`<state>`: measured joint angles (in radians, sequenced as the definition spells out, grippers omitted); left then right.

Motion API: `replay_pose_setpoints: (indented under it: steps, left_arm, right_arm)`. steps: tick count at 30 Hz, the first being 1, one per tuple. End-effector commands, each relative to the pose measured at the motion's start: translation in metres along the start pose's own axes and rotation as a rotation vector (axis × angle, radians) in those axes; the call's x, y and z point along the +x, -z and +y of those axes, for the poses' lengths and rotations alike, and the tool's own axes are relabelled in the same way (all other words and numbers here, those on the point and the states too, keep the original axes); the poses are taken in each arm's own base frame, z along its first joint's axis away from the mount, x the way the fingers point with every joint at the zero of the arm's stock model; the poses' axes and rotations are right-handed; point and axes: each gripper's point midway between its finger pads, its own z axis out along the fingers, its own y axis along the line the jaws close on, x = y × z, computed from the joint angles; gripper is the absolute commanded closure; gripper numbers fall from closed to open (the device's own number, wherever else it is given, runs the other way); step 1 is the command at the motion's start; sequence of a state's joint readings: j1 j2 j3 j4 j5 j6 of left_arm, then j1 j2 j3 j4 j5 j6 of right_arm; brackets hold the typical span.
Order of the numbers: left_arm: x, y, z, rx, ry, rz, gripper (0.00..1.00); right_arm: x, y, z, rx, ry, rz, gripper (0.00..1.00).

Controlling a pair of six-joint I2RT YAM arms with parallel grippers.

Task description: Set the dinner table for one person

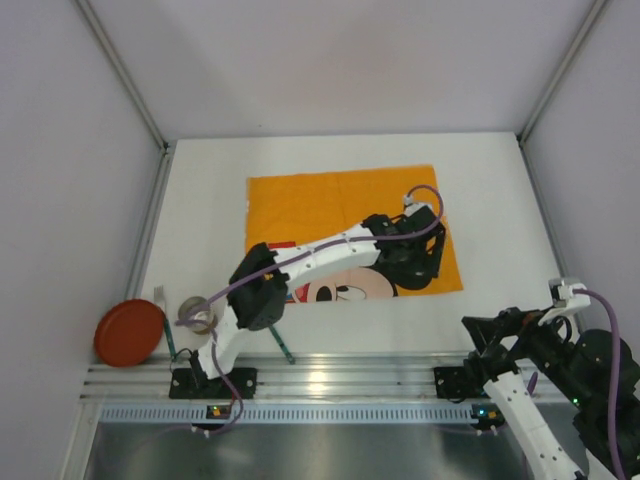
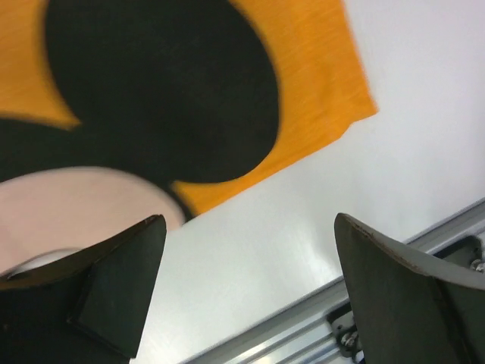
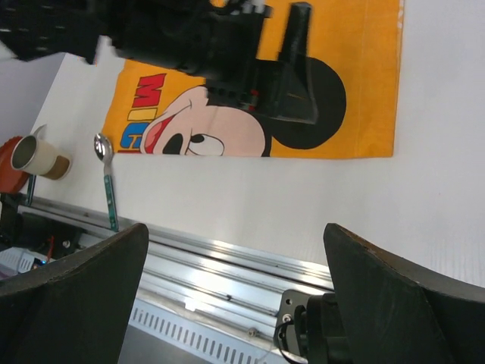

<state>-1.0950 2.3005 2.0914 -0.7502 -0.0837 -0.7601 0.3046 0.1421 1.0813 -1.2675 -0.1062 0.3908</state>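
I will next pull my left gripper back off the cloth [image 1: 330,205] toward the mug, then lower it to the spoon's green handle.
The white dinner table [image 1: 500,200] bears an orange cartoon-mouse cloth [image 1: 330,205] spread flat at its middle. My left gripper [image 1: 418,268] reaches across over the cloth's near right corner; in the left wrist view it [image 2: 248,227] is open and empty, above the cloth's edge [image 2: 318,114] and bare table [image 2: 409,136]. My right gripper [image 1: 472,328] is drawn back at the near right edge; in the right wrist view it [image 3: 235,235] is open and empty. That view also shows the cloth [image 3: 364,91] and the left gripper [image 3: 258,53] over it.
A red plate [image 1: 128,332], a mug [image 1: 196,313] and a green-handled utensil [image 1: 168,335] sit at the near left. A green-handled spoon [image 1: 283,345] lies by the left arm; it shows in the right wrist view [image 3: 107,182] beside the mug [image 3: 34,155]. An aluminium rail [image 1: 330,375] runs along the near edge.
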Motion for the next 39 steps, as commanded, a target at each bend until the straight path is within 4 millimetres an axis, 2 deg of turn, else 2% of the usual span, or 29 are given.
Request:
replay_pose_setpoints:
  steps: [1,2,3,5,6,8,9,13,16,18,23,25,29,32,39]
  left_arm:
    - [-0.011,0.094,0.048,-0.155,0.032,-0.127,0.02]
    - [-0.005,0.101,0.071,-0.226,0.042,-0.142,0.02]
    - [0.016,0.115,0.095,-0.274,0.078,-0.130,0.02]
    - [0.033,0.127,0.126,-0.345,0.133,-0.132,0.03]
    - [0.052,0.138,0.150,-0.388,0.188,-0.135,0.04]
    - [0.068,0.148,0.173,-0.426,0.258,-0.137,0.05]
    - [0.084,0.157,0.190,-0.450,0.312,-0.139,0.05]
    - [0.121,0.180,0.232,-0.574,0.424,-0.124,0.08]
    - [0.145,0.190,0.257,-0.662,0.511,-0.124,0.19]
    - [0.160,0.189,0.270,-0.690,0.559,-0.130,0.20]
    - [0.174,0.192,0.287,-0.692,0.618,-0.166,0.20]
    - [0.186,0.192,0.296,-0.703,0.631,-0.164,0.21]
    - [0.204,0.181,0.306,-0.656,0.678,-0.172,0.23]
    - [0.206,0.174,0.313,-0.652,0.688,-0.172,0.27]
    - [0.193,0.153,0.303,-0.615,0.615,-0.171,0.28]
  right_arm:
    - [-0.001,0.001,0.001,-0.010,-0.005,-0.017,0.00]
    - [0.000,0.001,0.001,-0.018,-0.003,-0.017,0.00]
    - [0.001,-0.001,0.002,-0.023,-0.002,-0.015,0.00]
    - [0.003,-0.005,0.003,-0.033,-0.002,-0.007,0.00]
    - [0.002,-0.007,0.004,-0.041,-0.001,-0.007,0.00]
    - [0.005,-0.012,0.005,-0.049,0.002,0.006,0.00]
    - [0.005,-0.013,0.006,-0.054,0.006,0.009,0.00]
    - [0.006,-0.020,0.007,-0.065,0.019,0.027,0.00]
    - [0.007,-0.022,0.009,-0.077,0.022,0.038,0.00]
    - [0.008,-0.025,0.010,-0.084,0.024,0.045,0.00]
    - [0.010,-0.028,0.011,-0.092,0.047,0.067,0.00]
    - [0.009,-0.027,0.010,-0.088,0.056,0.065,0.00]
    - [0.011,-0.028,0.009,-0.088,0.054,0.070,0.00]
    - [0.014,-0.030,0.009,-0.089,0.051,0.085,0.00]
    - [0.018,-0.034,0.008,-0.093,0.059,0.102,0.00]
